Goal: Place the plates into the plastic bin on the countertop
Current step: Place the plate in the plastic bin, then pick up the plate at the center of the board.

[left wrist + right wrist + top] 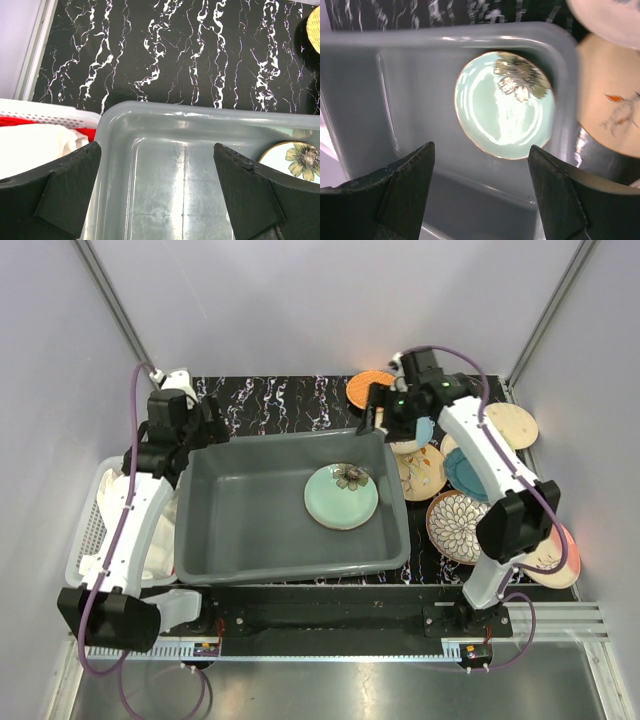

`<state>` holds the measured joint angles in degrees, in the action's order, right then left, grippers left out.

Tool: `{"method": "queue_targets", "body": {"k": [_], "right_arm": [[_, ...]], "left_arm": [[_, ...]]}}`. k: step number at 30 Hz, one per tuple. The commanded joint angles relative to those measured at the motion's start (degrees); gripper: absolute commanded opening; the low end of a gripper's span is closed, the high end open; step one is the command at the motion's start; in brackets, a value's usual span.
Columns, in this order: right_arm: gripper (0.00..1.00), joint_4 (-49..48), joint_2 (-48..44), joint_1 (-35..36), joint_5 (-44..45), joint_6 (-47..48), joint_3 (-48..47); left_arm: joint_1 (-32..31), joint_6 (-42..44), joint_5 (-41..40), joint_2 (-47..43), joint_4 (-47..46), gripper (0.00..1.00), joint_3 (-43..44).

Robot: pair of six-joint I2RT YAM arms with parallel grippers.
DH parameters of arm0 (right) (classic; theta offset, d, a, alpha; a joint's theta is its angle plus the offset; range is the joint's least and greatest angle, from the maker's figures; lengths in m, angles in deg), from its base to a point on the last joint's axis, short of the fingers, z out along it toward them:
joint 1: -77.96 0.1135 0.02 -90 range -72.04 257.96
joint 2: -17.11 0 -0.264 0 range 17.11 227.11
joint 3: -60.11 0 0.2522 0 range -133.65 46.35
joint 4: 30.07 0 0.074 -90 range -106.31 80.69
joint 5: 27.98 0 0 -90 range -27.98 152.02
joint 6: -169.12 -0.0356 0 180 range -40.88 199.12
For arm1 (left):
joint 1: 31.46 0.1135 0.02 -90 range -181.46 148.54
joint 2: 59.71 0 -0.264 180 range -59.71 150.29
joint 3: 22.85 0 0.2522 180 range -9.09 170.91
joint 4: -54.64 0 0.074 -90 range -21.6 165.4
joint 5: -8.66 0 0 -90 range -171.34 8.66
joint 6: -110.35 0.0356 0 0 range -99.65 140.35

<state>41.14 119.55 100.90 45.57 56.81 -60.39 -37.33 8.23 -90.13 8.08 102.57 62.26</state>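
The right gripper moves sideways and down to the light-blue plate's near rim [425, 439] next, since that lies below it and to its right in the top view.
The grey plastic bin [250, 510] sits on the black veined countertop [280, 400]. A green floral plate [341, 496] lies flat inside it at the right. More plates lie right of the bin: orange woven [366, 387], peach with leaf sprigs [421, 470], teal [468, 478], dark patterned [458, 527], cream-and-pink [556, 552]. My left gripper [206, 428] is open and empty over the bin's far left corner [200, 112]. My right gripper [384, 410] is open and empty above the bin's far right corner, with the green plate [505, 105] showing below it.
A white mesh basket [92, 530] with cloth stands left of the bin and shows in the left wrist view [45, 117]. A plain peach plate [513, 424] lies at the far right. Grey walls close in the back and sides.
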Motion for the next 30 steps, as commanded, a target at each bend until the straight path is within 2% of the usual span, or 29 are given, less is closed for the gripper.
{"method": "queue_targets", "body": {"k": [1,7,11,20,30], "right_arm": [[0.83,-7.35,-7.67,-6.57,-3.6,-8.79,6.7],[0.83,-17.62,-15.4,-15.46,-6.49,-19.69,22.43],[0.82,-29.9,-19.63,-19.42,-5.88,-27.68,34.2],[0.81,-44.42,-15.87,-19.86,-1.75,-40.0,45.38],[0.8,-49.71,-7.25,-19.86,7.3,-46.6,46.71]], "left_arm": [[0.42,-0.36,1.76,2.34,-6.91,0.99,2.48],[0.42,0.25,3.79,5.77,-9.74,0.99,4.58],[0.42,0.08,5.01,8.14,-10.27,0.99,6.34],[0.42,-1.15,6.87,12.28,-11.15,0.99,10.29],[2.35,-1.59,8.44,17.81,-9.3,0.99,17.06]]}}
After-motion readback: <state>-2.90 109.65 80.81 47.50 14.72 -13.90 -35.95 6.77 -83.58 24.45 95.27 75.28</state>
